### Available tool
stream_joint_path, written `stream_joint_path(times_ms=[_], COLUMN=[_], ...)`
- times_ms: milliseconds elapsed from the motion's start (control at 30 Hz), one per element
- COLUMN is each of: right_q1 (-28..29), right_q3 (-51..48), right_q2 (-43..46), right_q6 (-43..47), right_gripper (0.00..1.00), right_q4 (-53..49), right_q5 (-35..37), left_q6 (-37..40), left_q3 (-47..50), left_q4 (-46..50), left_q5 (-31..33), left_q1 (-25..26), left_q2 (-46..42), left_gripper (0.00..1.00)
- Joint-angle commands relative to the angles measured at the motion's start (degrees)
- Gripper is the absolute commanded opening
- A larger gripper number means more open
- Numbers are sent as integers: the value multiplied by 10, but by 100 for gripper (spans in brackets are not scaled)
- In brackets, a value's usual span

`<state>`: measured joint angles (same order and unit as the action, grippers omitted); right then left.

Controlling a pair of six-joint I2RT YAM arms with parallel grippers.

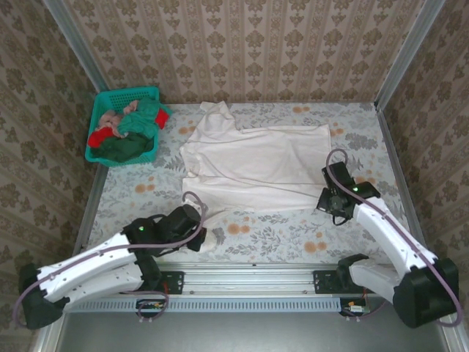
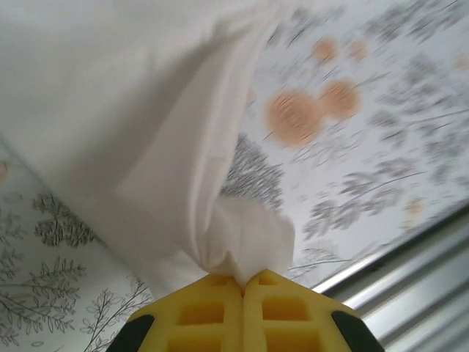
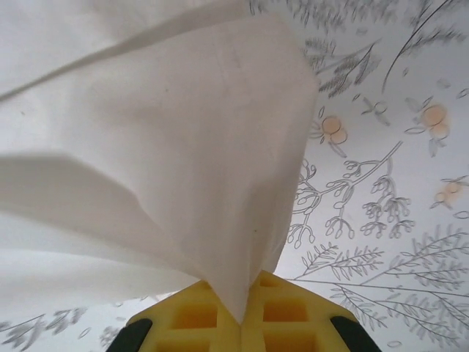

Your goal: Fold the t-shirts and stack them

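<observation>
I need to carry the shirt's bunched corner up and outward with my left gripper and let go of it on the shirt's side by the basket, because the corner sticks out toward the metal bar.
A large plain white t-shirt lies spread across the middle of the flowered table. My left gripper is shut on a bunched near-left corner of it, the cloth pinched between the yellow pads. My right gripper is shut on the shirt's near-right corner, which rises in a tent from its yellow pads. Further t-shirts, dark green, teal, pale pink and red, are heaped in the basket at the back left.
The teal plastic lattice basket stands at the back left corner by the patterned wall. A metal rail runs along the table's near edge between the arm bases. Patterned walls close in three sides.
</observation>
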<state>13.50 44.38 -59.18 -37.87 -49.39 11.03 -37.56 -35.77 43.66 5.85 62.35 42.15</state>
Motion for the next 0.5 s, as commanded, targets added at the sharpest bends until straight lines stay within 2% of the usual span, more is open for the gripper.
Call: stream_joint_path(times_ms=[0,100,233,333,400,467], right_q1=[-1,-2,-2,-4,-11,-25], right_q3=[33,54,83,91,103,110], right_q2=[38,55,55,33,6,-25], right_q6=[12,13,19,27,34,42], right_gripper=[5,5,6,7,7,7], right_q4=[-75,-90,-101,-84,-74,-51], right_q5=[15,19,29,37,43,36], left_q6=[-5,8,72,164,228,289], left_q3=[-54,-104,-181,-245,-272,-296], left_q4=[71,109,133,116,75,25], left_q5=[47,80,120,123,67,-15], left_q1=[32,55,47,-13,-81,-157], left_q2=[-12,-2,23,77,118,171], left_gripper=[0,0,0,0,0,0])
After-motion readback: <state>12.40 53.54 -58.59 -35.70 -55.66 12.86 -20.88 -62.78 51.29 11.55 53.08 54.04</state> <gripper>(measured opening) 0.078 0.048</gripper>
